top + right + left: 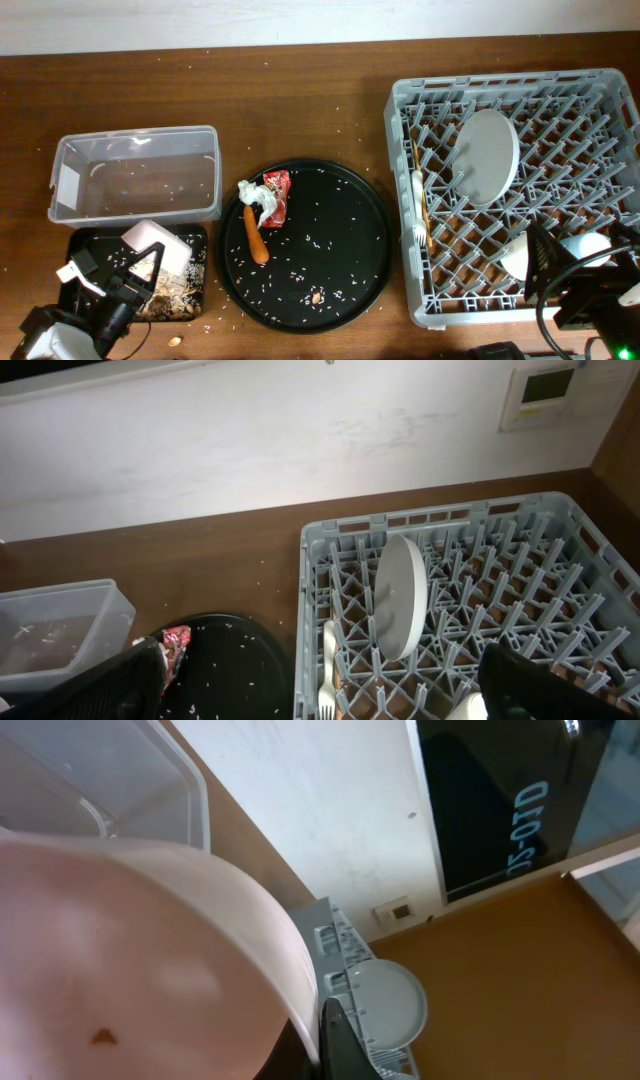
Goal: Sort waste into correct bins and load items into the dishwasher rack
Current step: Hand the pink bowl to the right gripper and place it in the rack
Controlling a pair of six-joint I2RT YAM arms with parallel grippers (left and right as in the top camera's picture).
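Observation:
My left gripper should lift across the tray point(350, 250) to the right in the overhead view, then lower and release, as rack wires beside the plate are empty there.
My left gripper point(135, 270) is shut on the rim of a white bowl point(157, 240), tipped over the shallow black bin point(197, 235), which holds brownish scraps and rice. The bowl point(120, 960) fills the left wrist view, with one finger point(335, 1040) against its rim. The clear tub point(135, 175) stands behind. A crumpled tissue point(253, 193), red wrapper point(278, 192) and carrot point(256, 238) lie on the round black tray point(350, 250) among loose rice. The dishwasher rack point(520, 95) holds the plate point(487, 155), white utensil point(418, 195), chopsticks point(413, 155), a white cup and a light blue cup point(515, 255). My right gripper point(325, 695) is open over the rack's front.
Rice grains are scattered over the brown table. In the right wrist view the rack point(450, 530) holds the upright plate point(400, 595) and the fork point(328, 670), with the wrapper point(177, 640) at the left. A white wall runs along the back.

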